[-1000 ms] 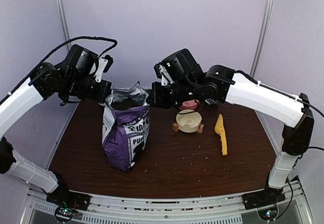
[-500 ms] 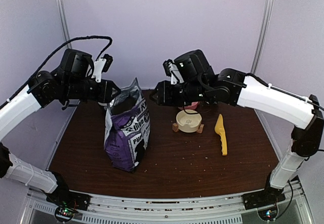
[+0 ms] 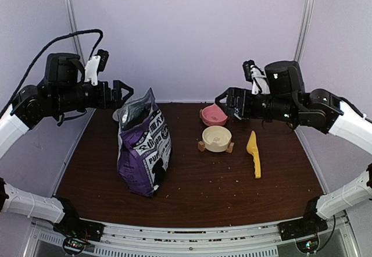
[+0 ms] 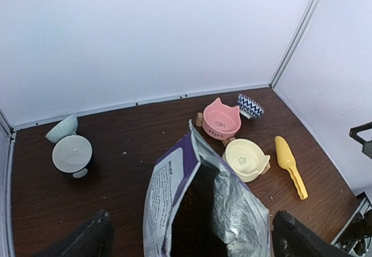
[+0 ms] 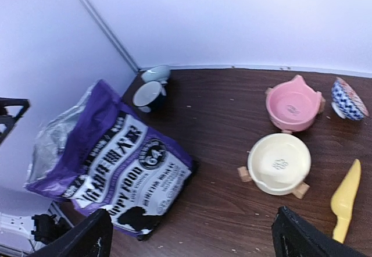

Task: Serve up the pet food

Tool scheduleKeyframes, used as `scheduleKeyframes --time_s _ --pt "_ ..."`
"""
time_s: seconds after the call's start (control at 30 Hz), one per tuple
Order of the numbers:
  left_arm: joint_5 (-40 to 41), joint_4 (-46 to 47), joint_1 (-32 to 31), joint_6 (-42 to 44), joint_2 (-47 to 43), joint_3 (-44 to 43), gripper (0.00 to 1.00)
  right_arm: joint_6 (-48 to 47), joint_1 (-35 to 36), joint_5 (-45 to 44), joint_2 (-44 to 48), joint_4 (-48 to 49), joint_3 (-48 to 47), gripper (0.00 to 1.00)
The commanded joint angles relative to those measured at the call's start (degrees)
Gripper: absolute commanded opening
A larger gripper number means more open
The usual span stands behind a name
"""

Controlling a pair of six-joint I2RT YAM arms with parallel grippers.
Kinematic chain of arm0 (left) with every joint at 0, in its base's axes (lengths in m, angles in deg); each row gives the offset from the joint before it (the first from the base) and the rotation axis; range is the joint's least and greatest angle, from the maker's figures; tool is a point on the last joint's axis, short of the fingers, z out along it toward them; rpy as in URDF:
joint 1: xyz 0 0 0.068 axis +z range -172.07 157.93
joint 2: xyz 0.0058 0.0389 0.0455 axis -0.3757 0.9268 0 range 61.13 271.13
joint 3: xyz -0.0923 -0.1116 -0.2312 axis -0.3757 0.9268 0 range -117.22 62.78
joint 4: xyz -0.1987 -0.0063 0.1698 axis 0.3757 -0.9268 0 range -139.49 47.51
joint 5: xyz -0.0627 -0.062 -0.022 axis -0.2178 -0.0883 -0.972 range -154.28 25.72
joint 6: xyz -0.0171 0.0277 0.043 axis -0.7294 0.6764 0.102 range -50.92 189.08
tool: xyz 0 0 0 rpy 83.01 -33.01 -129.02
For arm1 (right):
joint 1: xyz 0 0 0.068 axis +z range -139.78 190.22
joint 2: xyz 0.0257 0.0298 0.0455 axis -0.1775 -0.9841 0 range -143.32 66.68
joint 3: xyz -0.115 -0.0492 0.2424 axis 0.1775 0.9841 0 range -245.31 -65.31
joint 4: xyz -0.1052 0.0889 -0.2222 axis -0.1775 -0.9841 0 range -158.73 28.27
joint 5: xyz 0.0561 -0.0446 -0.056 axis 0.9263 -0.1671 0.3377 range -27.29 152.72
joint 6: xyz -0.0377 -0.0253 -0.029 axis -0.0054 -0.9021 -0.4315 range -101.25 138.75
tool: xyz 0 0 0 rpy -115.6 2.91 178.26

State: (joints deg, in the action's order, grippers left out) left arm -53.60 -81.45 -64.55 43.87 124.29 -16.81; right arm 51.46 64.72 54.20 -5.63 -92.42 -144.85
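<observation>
The yellow scoop's handle (image 3: 257, 167) (image 5: 340, 232) is below the right gripper and to its right in the top view, so the right gripper needs to lower its open fingers that way around the handle next.
The purple pet food bag (image 3: 144, 146) stands upright on the left of the brown table (image 3: 232, 187), its top torn open. In the left wrist view its mouth (image 4: 200, 210) is dark and the pet food inside cannot be made out. My left gripper (image 3: 123, 89) hovers open just left of the bag's top, touching nothing; its fingers (image 4: 93, 236) point toward the bag from the side. My right gripper (image 3: 224, 101) hangs open over the pink bowl (image 3: 213, 115), empty. The cream bowl (image 3: 217, 138) and the yellow scoop (image 3: 254, 152) lie right of the bag.
A blue patterned bowl (image 4: 250, 105) sits right of the pink one. At the back left corner are a pale green bowl (image 4: 61, 128) and a white-topped dark cup (image 4: 72, 154). Crumbs dot the table. Metal frame posts (image 3: 303, 18) and white walls close in the back and sides.
Both grippers have opened, let go of the bag's top edges and drawn apart, the left leftward and the right far rightward. The bag now stands alone with its mouth open.
</observation>
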Motion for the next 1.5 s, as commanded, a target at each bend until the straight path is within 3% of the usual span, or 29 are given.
scheduleKeyframes --time_s 0.0,0.13,0.33,0.83,1.0,1.3,1.47 --pt "-2.4 5.4 4.1 -0.7 -4.1 3.5 0.98 1.3 -9.0 -2.8 6.0 -6.0 11.6 0.97" --pt "-8.9 6.8 9.9 -1.8 -7.0 7.0 0.98 4.3 -16.4 -0.9 9.7 -5.7 23.2 0.95" --pt "-10.2 6.4 10.9 -2.0 -7.6 9.4 0.98 6.7 -19.6 -1.2 9.7 -2.5 35.6 0.92" --pt "-14.6 7.3 11.0 -1.1 -8.1 10.9 0.98 9.3 -21.4 -2.1 -5.7 8.0 42.8 0.84" --pt "-14.0 7.0 11.0 -1.3 -8.6 11.1 0.98 7.8 -21.4 -0.6 -10.9 10.8 40.8 0.66" --pt "-11.0 3.9 11.0 -1.3 -10.9 10.5 0.98 3.3 -21.4 2.1 -13.0 13.3 39.7 0.17" --pt "-10.8 2.9 11.1 -0.7 -10.5 9.0 0.98 0.6 -21.0 4.4 -9.3 12.5 38.8 0.06"
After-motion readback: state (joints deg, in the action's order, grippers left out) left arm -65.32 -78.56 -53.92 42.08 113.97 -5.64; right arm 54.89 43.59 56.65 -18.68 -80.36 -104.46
